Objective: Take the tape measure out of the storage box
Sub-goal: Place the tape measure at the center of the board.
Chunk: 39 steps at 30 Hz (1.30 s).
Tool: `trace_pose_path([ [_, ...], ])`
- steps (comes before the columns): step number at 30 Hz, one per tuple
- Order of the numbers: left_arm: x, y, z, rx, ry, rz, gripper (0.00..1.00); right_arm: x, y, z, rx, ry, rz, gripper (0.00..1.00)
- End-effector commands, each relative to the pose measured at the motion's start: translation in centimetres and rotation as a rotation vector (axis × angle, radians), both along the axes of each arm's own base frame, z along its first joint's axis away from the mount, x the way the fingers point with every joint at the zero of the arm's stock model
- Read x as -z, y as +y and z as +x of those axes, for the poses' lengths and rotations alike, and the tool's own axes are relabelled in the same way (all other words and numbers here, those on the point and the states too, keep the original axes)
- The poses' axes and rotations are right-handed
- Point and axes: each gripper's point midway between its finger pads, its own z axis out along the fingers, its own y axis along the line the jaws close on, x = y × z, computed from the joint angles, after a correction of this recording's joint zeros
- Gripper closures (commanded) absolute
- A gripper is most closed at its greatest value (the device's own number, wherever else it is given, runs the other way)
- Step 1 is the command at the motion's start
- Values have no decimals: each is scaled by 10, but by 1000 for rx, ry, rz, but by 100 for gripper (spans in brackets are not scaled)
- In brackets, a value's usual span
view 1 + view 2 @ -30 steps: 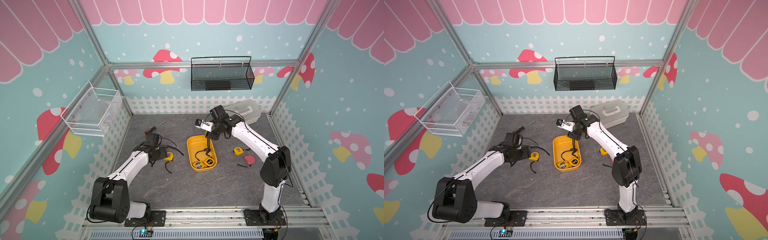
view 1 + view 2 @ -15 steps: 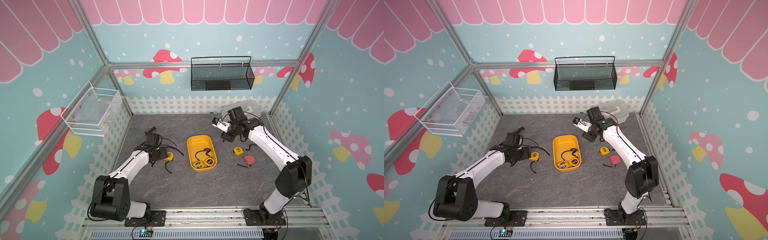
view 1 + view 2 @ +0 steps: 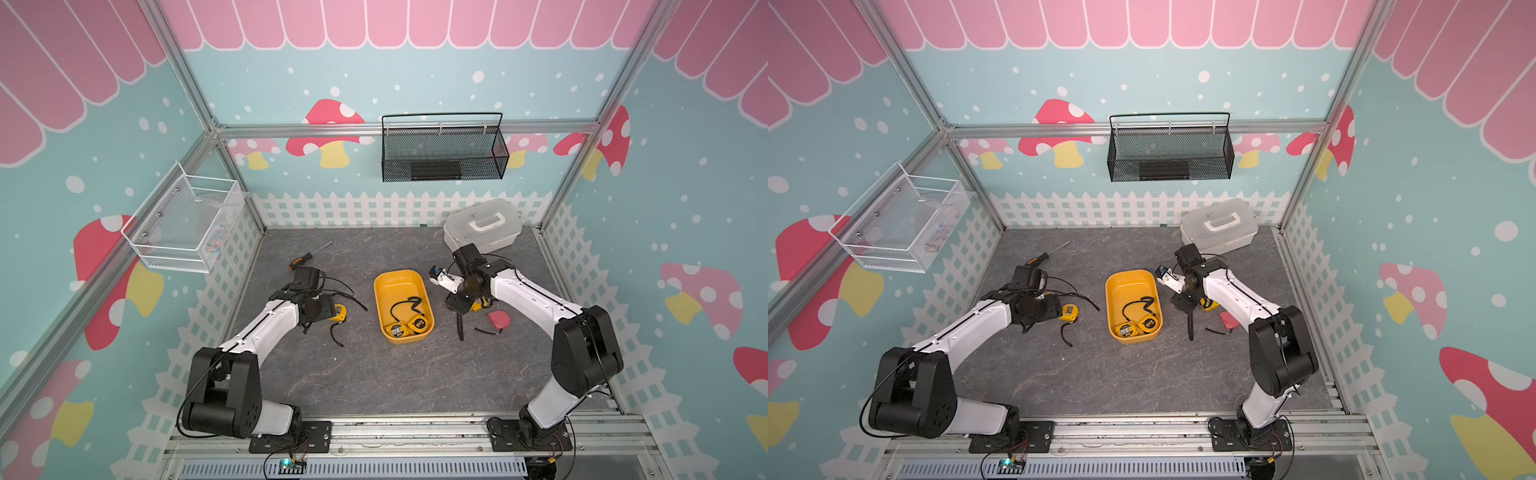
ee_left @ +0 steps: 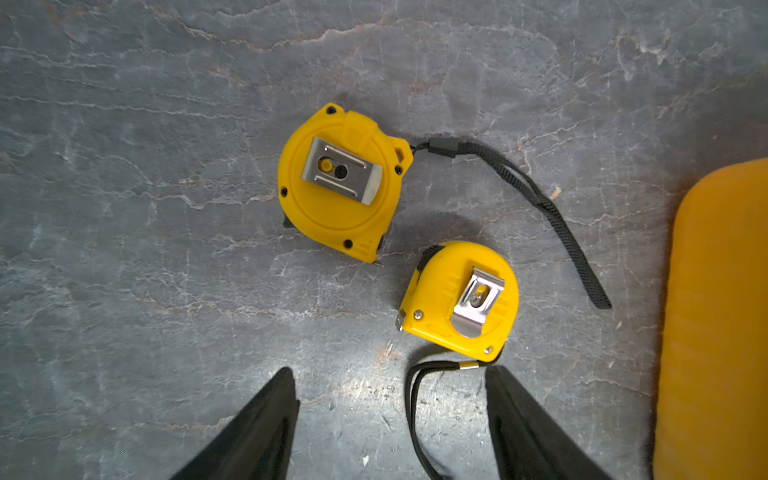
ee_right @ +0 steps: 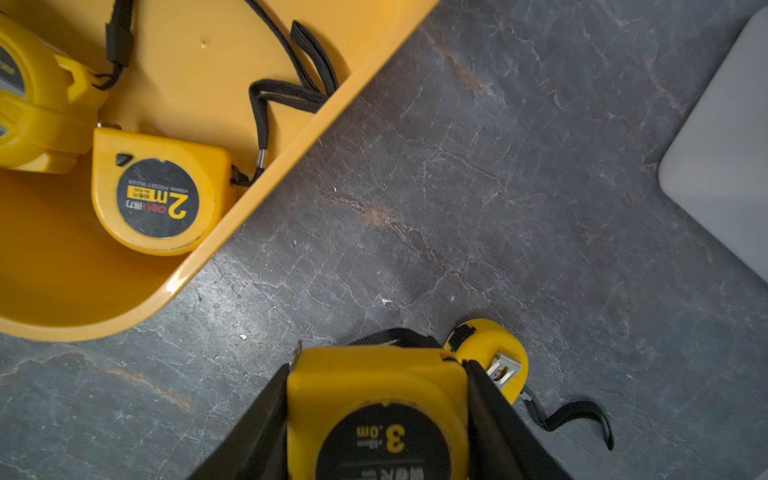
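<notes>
The right gripper moves down to the bare tabletop beside the small yellow tape measure next. It releases its own tape measure there, since that hangs outside the box (image 3: 400, 284).
The yellow storage box (image 3: 400, 284) (image 3: 1130, 286) lies mid-table with two yellow tape measures (image 3: 397, 329) (image 3: 417, 323) and their black straps in its near end. Just right of the box, my right gripper (image 3: 455, 306) (image 5: 377, 368) is shut on a yellow "3.0m" tape measure (image 5: 376, 399) low over the table, and its strap (image 3: 459, 328) hangs down. In both top views the gripper hides that tape measure. Left of the box, my left gripper (image 3: 328, 309) (image 4: 390, 372) stands open over bare table, close to two yellow tape measures (image 4: 340, 183) (image 4: 459, 299).
A small yellow tape measure (image 5: 494, 353) and a red one (image 3: 498, 319) lie right of the right gripper. At the back are a white lidded case (image 3: 482, 224), a screwdriver (image 3: 307, 255) and a black mesh basket (image 3: 442, 149). A white wire basket (image 3: 183, 220) hangs left.
My right gripper has carried the tape measure from above the storage box to its right side and come down toward the table. The left arm has not moved.
</notes>
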Motion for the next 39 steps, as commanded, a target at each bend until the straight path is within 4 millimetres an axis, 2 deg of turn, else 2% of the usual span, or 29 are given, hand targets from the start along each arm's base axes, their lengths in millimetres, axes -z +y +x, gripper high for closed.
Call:
trace_pose_path([
  [1,-7,-5,8,19,-24,-11,27,10,-6,5,49,1,-12,54],
  [11,-8,-5,4,16,-29,-12,27,49,-18,13,132,57,-88,55],
  [19,-9,-4,2,13,-32,-12,27,71,-21,18,183,97,-101,55],
  [22,-10,-4,2,13,-38,-12,27,73,-20,19,194,99,-88,55],
  [24,-9,-4,1,12,-35,-12,27,86,-21,18,199,127,-89,55],
  [34,-9,-5,1,12,-34,-22,27,93,-24,17,219,133,-70,53],
  [39,-15,-10,4,23,-49,-30,27,89,-23,15,223,130,-49,47],
])
